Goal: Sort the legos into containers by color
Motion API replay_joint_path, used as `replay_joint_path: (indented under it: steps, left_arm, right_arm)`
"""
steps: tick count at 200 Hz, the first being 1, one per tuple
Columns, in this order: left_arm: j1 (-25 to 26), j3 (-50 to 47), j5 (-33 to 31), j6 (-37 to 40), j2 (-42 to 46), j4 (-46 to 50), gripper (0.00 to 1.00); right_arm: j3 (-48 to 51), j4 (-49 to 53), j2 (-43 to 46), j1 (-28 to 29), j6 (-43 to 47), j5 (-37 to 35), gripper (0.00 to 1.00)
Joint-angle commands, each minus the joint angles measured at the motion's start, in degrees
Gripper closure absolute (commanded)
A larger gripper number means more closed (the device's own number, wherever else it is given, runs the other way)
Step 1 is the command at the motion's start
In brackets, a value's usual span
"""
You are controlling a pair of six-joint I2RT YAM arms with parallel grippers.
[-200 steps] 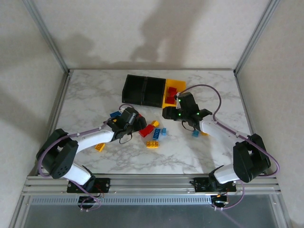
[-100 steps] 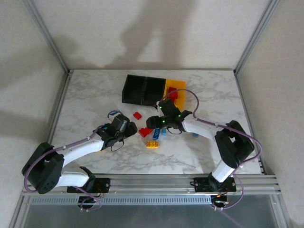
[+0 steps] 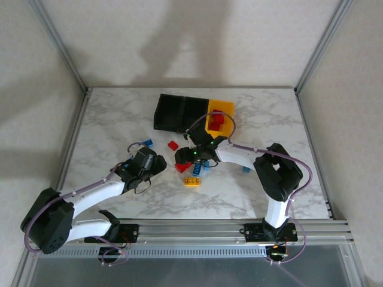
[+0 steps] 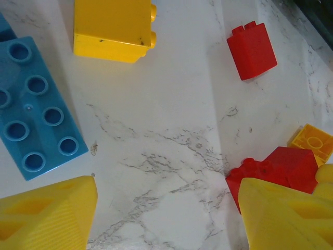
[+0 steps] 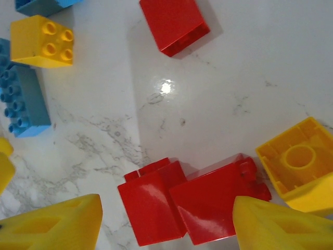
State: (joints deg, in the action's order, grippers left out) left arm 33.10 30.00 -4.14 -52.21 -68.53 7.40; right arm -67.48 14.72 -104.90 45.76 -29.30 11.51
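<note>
Both red legos are between the fingers of my right gripper, so I need to move it toward the upturned yellow brick next, then lower it around the adjoining red lego.
Loose legos lie mid-table: a red pair, another red brick, a yellow one and blue ones. My right gripper hangs open over the red pair, which lies between its yellow fingers without touching them. My left gripper is open over bare marble, its right finger beside a red brick. A blue brick and a yellow brick lie ahead of it. Two black bins and a yellow bin holding red bricks stand at the back.
An upturned yellow brick touches the red pair on the right. A lone blue brick lies to the right of the pile. Metal frame posts border the marble table on both sides.
My right arm has swung left from the yellow bin down to the red bricks in the middle. My left gripper has drawn back toward the near left.
</note>
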Motion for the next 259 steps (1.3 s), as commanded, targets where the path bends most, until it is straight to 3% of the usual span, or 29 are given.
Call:
replay_joint_path:
  steps: [1, 75, 158, 238, 259]
  left_arm:
    - [-0.73, -1.04, -1.13, -0.56, 1.29, 0.42, 0.27]
    - [-1.02, -1.92, -0.54, -0.79, 1.56, -0.94, 0.27]
    - [-1.02, -1.87, -0.16, -0.76, 1.78, -1.07, 0.28]
    - [-1.02, -2.39, 0.09, -0.62, 3.19, -1.65, 0.28]
    - [-1.02, -2.93, 1.33, -0.27, 4.09, -3.17, 0.28]
  right_arm:
    - [-2.91, 5.83, -2.92, 0.42, -1.11, -4.07, 0.32]
    - [-6.88, 9.1, -5.55, 0.43, -0.74, -13.0, 0.32]
    - [-13.2, 12.02, -10.03, 0.54, 2.13, -14.67, 0.34]
    - [-12.62, 14.44, -10.51, 1.5, 2.13, -16.81, 0.53]
    - [-12.33, 14.68, -9.91, 1.68, 2.13, -17.3, 0.64]
